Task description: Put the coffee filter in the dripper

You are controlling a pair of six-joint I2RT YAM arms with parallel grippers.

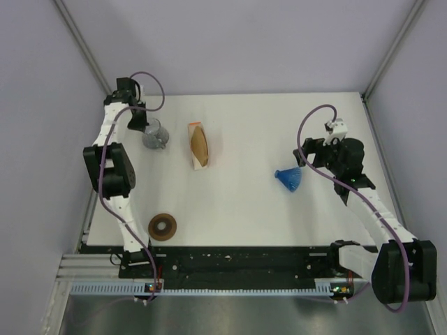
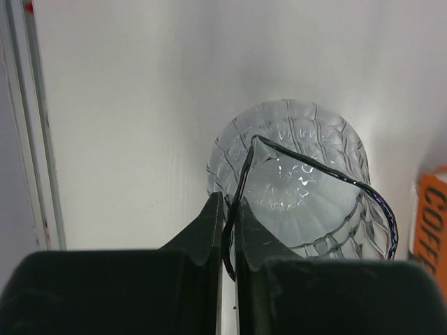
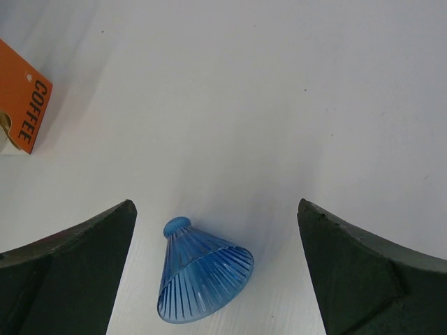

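Observation:
The jug (image 2: 293, 188) will go back and to the right in the top view with my left gripper, which will then let go of it, because bare tabletop beside the dripper is that way.
The blue ribbed dripper (image 1: 290, 179) lies on its side on the white table, wide mouth toward the camera in the right wrist view (image 3: 199, 279). My right gripper (image 3: 215, 206) is open, its fingers spread either side of the dripper and above it; in the top view it (image 1: 307, 159) sits just right of the cone. My left gripper (image 2: 228, 209) is shut on the rim of the grey glass jug (image 2: 293, 188) at the far left (image 1: 155, 135). No single loose filter shows; brown filters sit in the orange-and-white pack (image 1: 200, 144).
A dark brown round ring (image 1: 163, 227) lies near the front left by the left arm's base. The pack's orange edge shows in the left wrist view (image 2: 433, 223) and the right wrist view (image 3: 24, 112). Walls close in the table (image 1: 244, 209) on both sides.

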